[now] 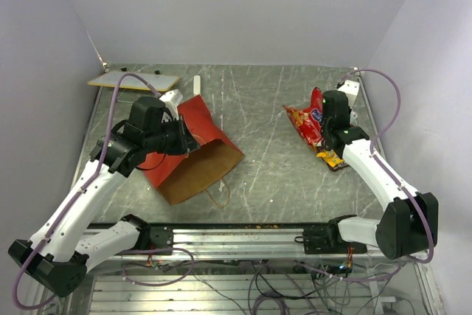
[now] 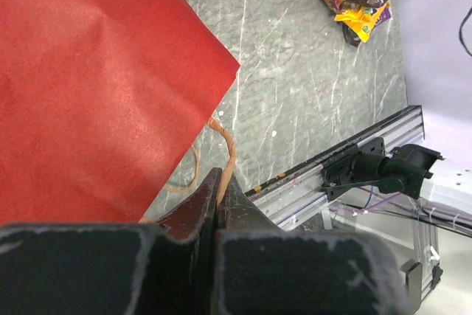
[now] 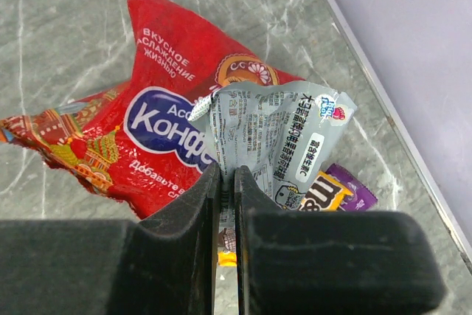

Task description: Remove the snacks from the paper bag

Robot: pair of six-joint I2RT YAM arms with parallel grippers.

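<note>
The other snacks lie outside the paper bag. My right gripper will bring the silver packet [image 3: 273, 127] down there, onto the edge of the red candy bag [image 3: 190, 145], and let it go.
The paper bag [image 1: 193, 154] lies on its side at centre left, red outside, with its brown mouth facing the near edge. My left gripper [image 1: 186, 139] sits over it. In the left wrist view the left gripper [image 2: 221, 179] is shut on the tan string handle [image 2: 229, 145], beside the bag's red wall [image 2: 96, 86]. The snacks lie at the right: a red candy bag [image 1: 302, 122] and a yellow packet [image 1: 332, 158]. My right gripper [image 3: 227, 176] is shut on a silver packet [image 3: 273, 127] above the red candy bag [image 3: 158, 123], next to a purple packet [image 3: 355, 191].
A tan flat board [image 1: 134, 81] and a small white strip [image 1: 197, 83] lie at the back left. A second string handle [image 1: 218, 195] lies on the table before the bag's mouth. An aluminium rail [image 1: 243, 237] runs along the near edge. Walls close in left, right and back.
</note>
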